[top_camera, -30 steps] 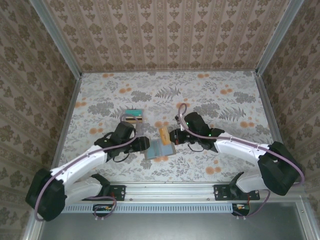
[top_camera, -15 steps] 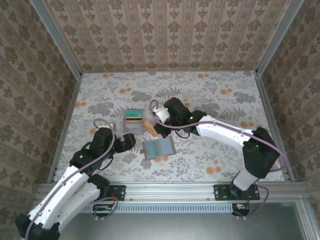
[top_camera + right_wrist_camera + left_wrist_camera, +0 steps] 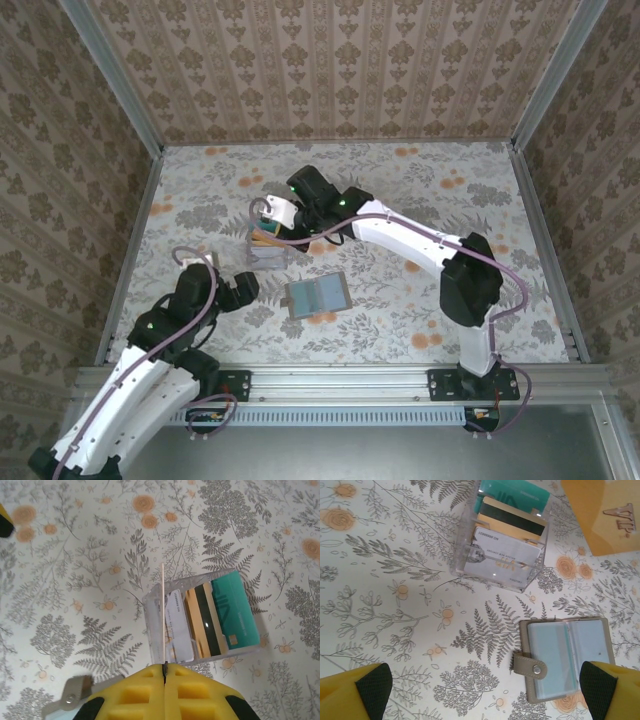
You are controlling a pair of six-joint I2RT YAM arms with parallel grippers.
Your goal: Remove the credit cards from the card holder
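The card in my right gripper goes down into the gap between the pale grey and gold cards next.
The card holder (image 3: 318, 295) lies open on the table, pale blue slots facing up, with its snap tab (image 3: 535, 667) at the left. It also lies at the lower right of the left wrist view (image 3: 567, 655). My right gripper (image 3: 272, 222) (image 3: 164, 667) is shut on an orange-tan credit card (image 3: 163, 615) seen edge-on, held above a clear box (image 3: 200, 625). The same card (image 3: 600, 515) enters the left wrist view at top right. In the box (image 3: 500, 550) stand a pale grey card (image 3: 502, 555), a gold card (image 3: 510, 517) and a teal card (image 3: 512, 492). My left gripper (image 3: 245, 287) (image 3: 485, 690) is open, left of the holder and holding nothing.
The clear box (image 3: 265, 248) stands just behind and left of the holder. The flowered table top (image 3: 450, 200) is fenced by metal rails and patterned walls. The right arm stretches across the middle of the table toward the box.
My right gripper has carried the orange-tan card from the holder back and left to above the clear box. My left arm has drawn back from the holder toward the near left.
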